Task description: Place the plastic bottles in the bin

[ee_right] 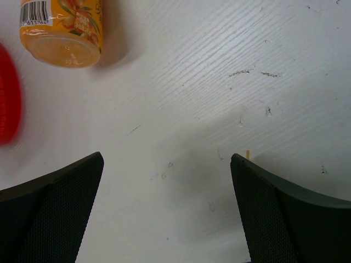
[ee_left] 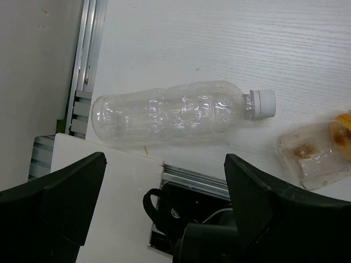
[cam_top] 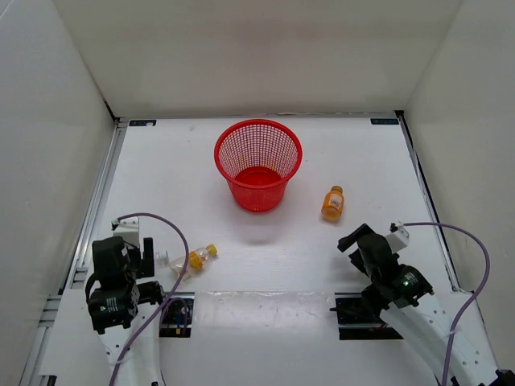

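Note:
My left gripper needs to turn and go down and outward next, with its fingers on either side of the white-capped bottle's body [ee_left: 189, 109]. That bottle lies crosswise, below my left gripper and further outward.
The red mesh bin [cam_top: 257, 165] stands upright at the middle back; its red edge shows blurred in the right wrist view [ee_right: 6, 96]. An orange bottle [cam_top: 332, 203] lies right of the bin, ahead of my right gripper [cam_top: 358, 240], which is open and empty; the wrist view shows the bottle's base [ee_right: 63, 30] up left of the gripper [ee_right: 165, 161]. A clear bottle with a yellow cap [cam_top: 198, 258] lies front left. A larger clear bottle with a white cap [ee_left: 175, 112] lies just ahead of my open, empty left gripper [ee_left: 164, 164], the yellow-capped one [ee_left: 318, 156] to its right. My left gripper [cam_top: 129, 261] mostly hides the larger bottle in the top view.
White walls enclose the table at the back and both sides. A metal rail [cam_top: 96, 209] runs along the left edge. Dark mounting recesses [cam_top: 177, 314] sit by the arm bases, and purple cables [cam_top: 173, 233] loop over both arms.

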Tool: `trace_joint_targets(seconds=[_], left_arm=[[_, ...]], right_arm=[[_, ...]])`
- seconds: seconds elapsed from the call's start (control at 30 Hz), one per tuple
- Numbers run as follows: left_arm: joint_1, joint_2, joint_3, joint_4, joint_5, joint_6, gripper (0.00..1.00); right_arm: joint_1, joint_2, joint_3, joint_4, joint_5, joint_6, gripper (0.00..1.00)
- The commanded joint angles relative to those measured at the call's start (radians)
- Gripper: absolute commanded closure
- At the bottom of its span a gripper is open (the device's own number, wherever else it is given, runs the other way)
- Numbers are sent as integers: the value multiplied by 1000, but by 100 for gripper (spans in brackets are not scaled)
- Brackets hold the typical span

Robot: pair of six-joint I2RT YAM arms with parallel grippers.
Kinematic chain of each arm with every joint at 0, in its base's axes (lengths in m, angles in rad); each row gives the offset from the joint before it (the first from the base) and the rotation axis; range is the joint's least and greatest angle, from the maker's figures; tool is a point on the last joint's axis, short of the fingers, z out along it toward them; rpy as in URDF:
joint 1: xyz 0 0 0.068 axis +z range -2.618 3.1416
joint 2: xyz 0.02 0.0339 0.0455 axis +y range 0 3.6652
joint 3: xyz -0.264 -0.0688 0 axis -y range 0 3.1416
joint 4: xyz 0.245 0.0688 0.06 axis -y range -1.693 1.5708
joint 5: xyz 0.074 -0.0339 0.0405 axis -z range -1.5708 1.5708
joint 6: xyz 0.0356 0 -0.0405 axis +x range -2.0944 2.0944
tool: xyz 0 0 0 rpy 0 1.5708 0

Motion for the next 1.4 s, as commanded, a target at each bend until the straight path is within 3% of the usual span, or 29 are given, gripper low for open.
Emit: trace_joint_targets(seconds=[0.0, 0.17, 0.23, 0.3, 0.4, 0.57, 0.67, 0.87, 1.17, 1.37], left_arm=[[-2, 0, 44, -4, -7, -21, 0], [-11, 13, 119, -64, 143, 383, 0], [-11, 103, 119, -49, 87, 489, 0], [-11, 196, 107, -40, -9, 548, 0], [-11, 374, 125, -30, -15, 652, 0], [-11, 514, 278, -76, 264, 808, 0], [-11, 535, 218, -77, 233, 911, 0], [-11, 532, 18, 18, 76, 1039, 0], [-11, 578, -94, 130, 67, 1057, 0], [-11, 698, -151, 216, 67, 1068, 0]], right_arm=[[4, 16, -1, -13, 39, 21, 0], [4, 48, 8, 15, 39, -14, 0], [4, 60, 17, 38, -3, -82, 0], [4, 85, 26, 73, -32, -131, 0], [4, 122, 46, 128, -107, -246, 0], [4, 166, 82, 164, -170, -355, 0], [4, 175, 92, 164, -170, -364, 0], [4, 132, 73, 155, -150, -355, 0], [4, 235, 118, 188, -159, -364, 0], [4, 326, 175, 188, -169, -384, 0]])
